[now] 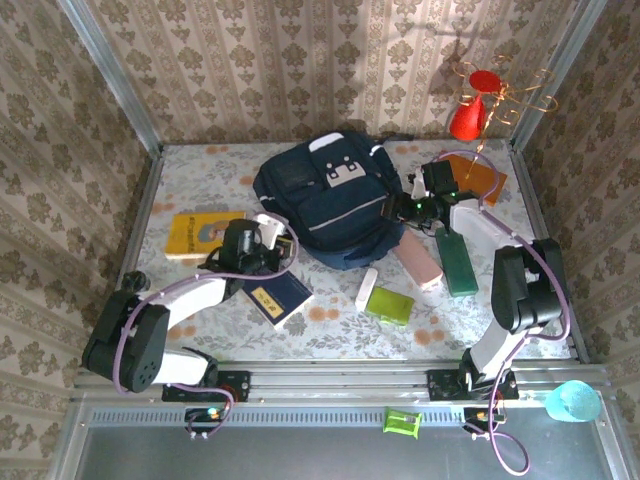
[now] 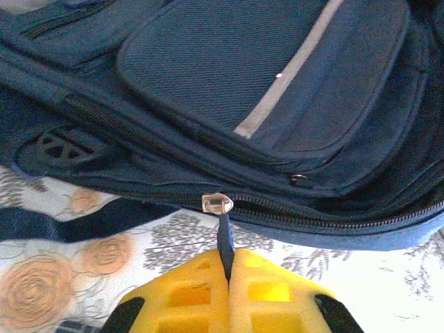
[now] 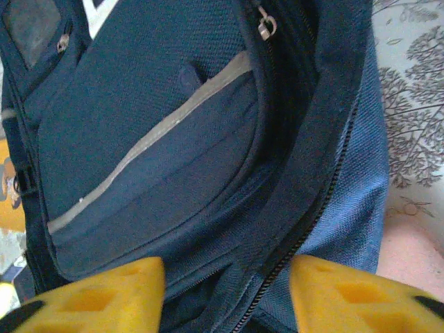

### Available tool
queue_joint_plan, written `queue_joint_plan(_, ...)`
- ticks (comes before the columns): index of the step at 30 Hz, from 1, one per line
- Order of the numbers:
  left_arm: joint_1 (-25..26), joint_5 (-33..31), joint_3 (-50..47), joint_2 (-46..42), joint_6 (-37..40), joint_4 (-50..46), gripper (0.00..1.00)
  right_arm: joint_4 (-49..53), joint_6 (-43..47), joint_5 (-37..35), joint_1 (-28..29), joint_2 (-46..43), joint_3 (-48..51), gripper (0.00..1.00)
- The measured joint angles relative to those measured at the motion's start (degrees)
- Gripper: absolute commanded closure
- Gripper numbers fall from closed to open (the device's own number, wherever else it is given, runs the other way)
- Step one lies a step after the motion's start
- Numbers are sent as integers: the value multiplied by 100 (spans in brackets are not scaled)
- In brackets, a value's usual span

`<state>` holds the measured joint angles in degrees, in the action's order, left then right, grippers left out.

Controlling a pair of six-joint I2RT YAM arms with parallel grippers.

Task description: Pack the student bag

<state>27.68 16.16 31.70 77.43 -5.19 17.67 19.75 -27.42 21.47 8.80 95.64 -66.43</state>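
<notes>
The robot's left gripper will next slide the zipper pull along the closed seam (image 1: 274, 208) (image 2: 147, 195) toward the yellow book and let it go, because only the other side of the slider is open.
The student bag (image 1: 330, 195), a large dark navy backpack with a white buckle patch and a thin light stripe, lies at the middle back of the table. My left gripper (image 1: 265, 230) sits at the bag's near-left edge. In the left wrist view it (image 2: 227, 260) is shut on the dark zipper pull (image 2: 225, 239), which hangs from the silver slider (image 2: 217, 204) of the bag (image 2: 277, 83). My right gripper (image 1: 398, 207) is at the bag's right side. Its yellow fingers (image 3: 104, 295) stand apart, open over the zipper seam of the bag (image 3: 159, 139).
A yellow book (image 1: 195, 235) and a navy notebook with a yellow label (image 1: 277, 297) lie left of the bag. A white stick (image 1: 366, 289), green box (image 1: 390, 305), pink case (image 1: 420, 258) and dark green case (image 1: 457, 262) lie to its right. The orange-brown wooden base of a gold stand (image 1: 478, 178) is at the back right.
</notes>
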Motion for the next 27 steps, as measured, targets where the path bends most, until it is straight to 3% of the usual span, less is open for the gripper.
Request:
queue_joint_plan(7,164,-101,0,0,-48,42,100,-37,-459,-503,404,-1250,1198,19)
queue_joint_plan(11,184,-118,0,0,-61,44,100,-160,-861,-555,765,-1657,1733,17)
queue_joint_plan(16,192,-122,17,0,-61,42,100,-763,-1456,-544,1156,-1521,2103,20)
queue_joint_plan(18,192,-122,31,0,-61,42,100,-1121,-1672,-474,1276,-1272,2164,27)
queue_joint_plan(20,192,-136,33,0,-61,42,100,-1436,-1895,-409,1360,-990,2166,40)
queue_joint_plan(23,192,-181,33,0,-61,37,100,-1635,-2074,-402,1388,-811,2170,68)
queue_joint_plan(27,162,-262,33,-52,-55,28,100,-1692,-2105,-442,1309,-914,2179,89)
